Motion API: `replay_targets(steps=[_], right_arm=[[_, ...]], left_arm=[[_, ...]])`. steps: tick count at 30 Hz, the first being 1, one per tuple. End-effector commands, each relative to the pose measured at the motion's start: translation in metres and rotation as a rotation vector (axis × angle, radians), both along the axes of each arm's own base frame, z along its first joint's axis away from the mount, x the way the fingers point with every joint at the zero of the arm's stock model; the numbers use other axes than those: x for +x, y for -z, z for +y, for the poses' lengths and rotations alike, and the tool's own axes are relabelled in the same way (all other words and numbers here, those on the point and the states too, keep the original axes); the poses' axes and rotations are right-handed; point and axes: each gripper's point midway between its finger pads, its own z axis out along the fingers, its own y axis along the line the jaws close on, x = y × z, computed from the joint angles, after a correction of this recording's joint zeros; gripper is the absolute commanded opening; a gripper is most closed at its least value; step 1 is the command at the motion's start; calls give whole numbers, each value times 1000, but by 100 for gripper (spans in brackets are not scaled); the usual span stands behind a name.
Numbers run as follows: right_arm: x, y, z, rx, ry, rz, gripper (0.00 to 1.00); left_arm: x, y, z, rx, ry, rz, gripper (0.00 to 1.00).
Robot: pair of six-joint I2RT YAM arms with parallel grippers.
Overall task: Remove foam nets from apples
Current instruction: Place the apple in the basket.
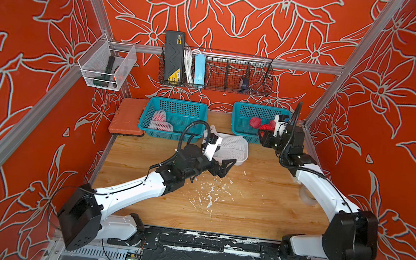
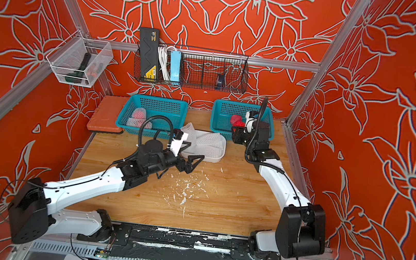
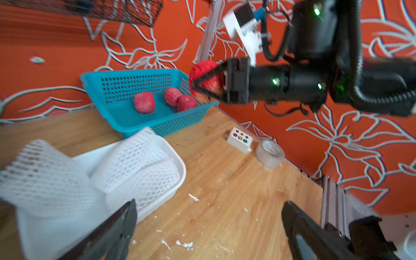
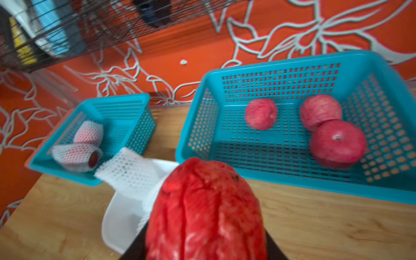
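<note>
Next, my right gripper will reach outward, lower the red apple (image 4: 204, 207) to the open bottom of the basket below, between the bare apples, and release it.
My right gripper (image 4: 204, 247) is shut on a bare red apple (image 4: 204, 207) and holds it above the front left corner of the right blue basket (image 4: 292, 60). Three bare apples (image 4: 261, 113) (image 4: 320, 111) (image 4: 337, 144) lie in that basket. In the left blue basket (image 1: 178, 102) lie two apples in foam nets (image 4: 89, 132) (image 4: 76, 156). Empty foam nets (image 3: 132, 157) (image 3: 45, 175) are piled in a white tray (image 3: 180, 166). My left gripper (image 3: 209, 203) is open over the table beside the tray, with nothing between its fingers.
White foam crumbs (image 1: 210, 193) are scattered over the middle of the wooden table. A tape roll (image 3: 270, 154) and a small white button box (image 3: 239, 139) sit by the right wall. An orange board (image 1: 127, 118) lies left of the left basket. A wire shelf (image 1: 216, 72) hangs on the back wall.
</note>
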Motion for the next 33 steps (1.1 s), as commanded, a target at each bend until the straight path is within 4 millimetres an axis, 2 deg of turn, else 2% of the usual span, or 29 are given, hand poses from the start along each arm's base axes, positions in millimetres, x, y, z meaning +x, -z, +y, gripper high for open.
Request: replay_targets(steps=[1,3,6,10,15,19,23,28,33], right_arm=[[25,3,-27,39,74,22,27],[38,11,-38,29,95,47,27],[54,19,-47,-6,105,78,29],[81,36,-54,-74,121,125,29],[112,73,-56,-133,113,219,31],[134,106,-52,-157,76,304,33],[151,128,-50,-162,66,353,35],[166,144,-48,-158,63,368,44],[173,158,-51,-183,72,387,60]], left_arm=[[-7,-2,-28,15,98,-27,98],[-8,3,-34,20,119,-14,98],[-3,0,-25,26,69,-48,98],[10,-9,0,12,-13,-88,98],[36,2,38,-26,-90,-7,98],[43,9,69,-35,-175,-5,98],[48,19,89,-30,-222,24,98],[57,28,121,-40,-320,66,98],[64,27,147,-68,-380,69,98]])
